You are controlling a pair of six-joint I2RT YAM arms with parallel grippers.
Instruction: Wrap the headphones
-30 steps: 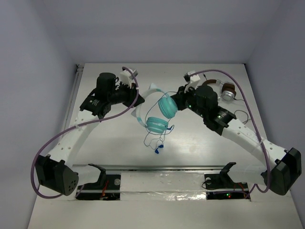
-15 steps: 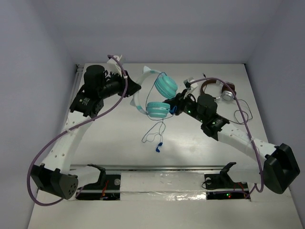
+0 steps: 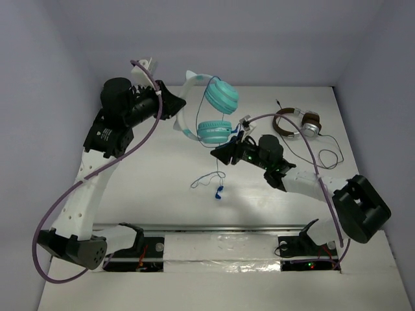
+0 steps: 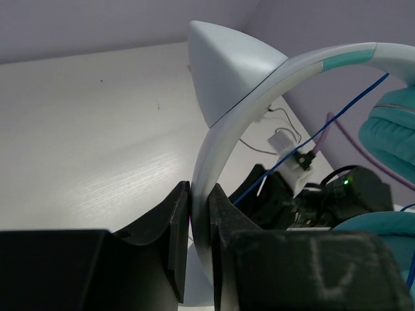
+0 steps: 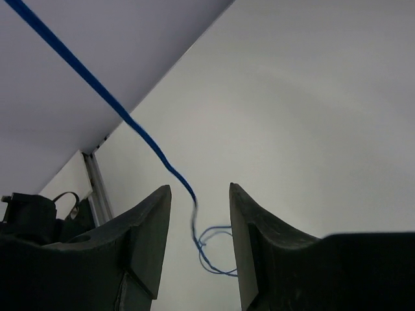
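Next, my right gripper lowers, then draws back along the cable (image 3: 217, 170) toward the plug.
The teal headphones (image 3: 215, 115) hang in the air above the table's middle back, held by their pale headband (image 3: 183, 113). My left gripper (image 3: 174, 107) is shut on that headband; in the left wrist view the band (image 4: 224, 149) is pinched between the jaws. The thin dark blue cable (image 3: 217, 170) drops from the lower ear cup to a loose loop on the table, its plug (image 3: 219, 192) lying there. My right gripper (image 3: 219, 153) is open just below the cups; the cable (image 5: 155, 152) passes in front of and between its jaws, which are not closed on it.
A second pair of headphones with a brown band and silver cups (image 3: 301, 124) lies at the back right, its thin dark cable (image 3: 324, 155) looped beside it. A metal rail (image 3: 220, 228) runs along the near edge.
My left gripper has lifted the headphones up and toward the back left. My right gripper has moved left and lower, under the cups. The cable has been pulled up, its loop smaller.
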